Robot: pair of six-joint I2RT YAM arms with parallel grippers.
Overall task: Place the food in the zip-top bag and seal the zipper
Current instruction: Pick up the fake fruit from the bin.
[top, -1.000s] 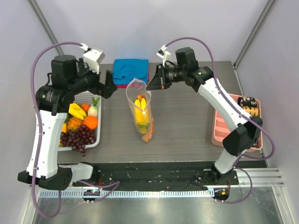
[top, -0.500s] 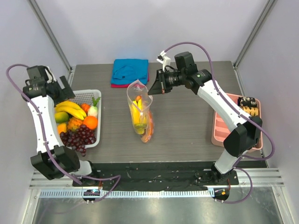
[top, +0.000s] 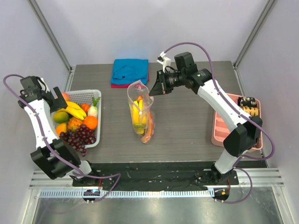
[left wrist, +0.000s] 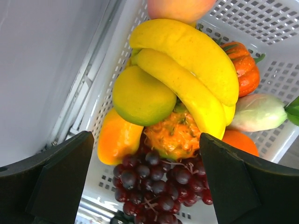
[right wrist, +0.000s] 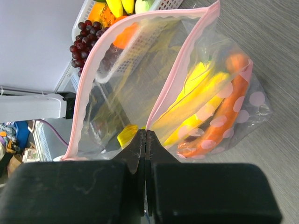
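Observation:
The exposed body of the green-yellow mango point(top: 60, 117) point(left wrist: 143, 95) sticks out below my left gripper, beside the bananas. My left gripper should lower its open fingers and turn them so they go on both sides of it.
The zip-top bag point(top: 140, 109) stands on the table with its mouth held open, clear with pale pink dots. Inside it lie yellow banana pieces point(right wrist: 196, 102) and an orange carrot point(right wrist: 224, 112). My right gripper point(top: 155, 87) is shut on the bag's pink zipper point(right wrist: 88, 79) strip at the near side of the mouth point(right wrist: 145, 135). The rest of the food fills a white basket point(top: 95, 92) at the left: bananas point(left wrist: 187, 79), grapes point(left wrist: 159, 186), an orange point(top: 90, 122). My left gripper point(top: 58, 94) hangs open over the basket's left side, its fingers point(left wrist: 60, 182) either side of the grapes, touching nothing.
A folded blue-and-red cloth point(top: 130, 71) lies at the back behind the bag. A pink compartment tray point(top: 219, 126) with dark brown pieces point(top: 247, 105) sits at the right edge. The left arm is close to the cage's left wall and post.
The left arm has swung away from the bag to the far left and now points down over the basket. The right gripper keeps its hold on the bag's mouth, shifted slightly.

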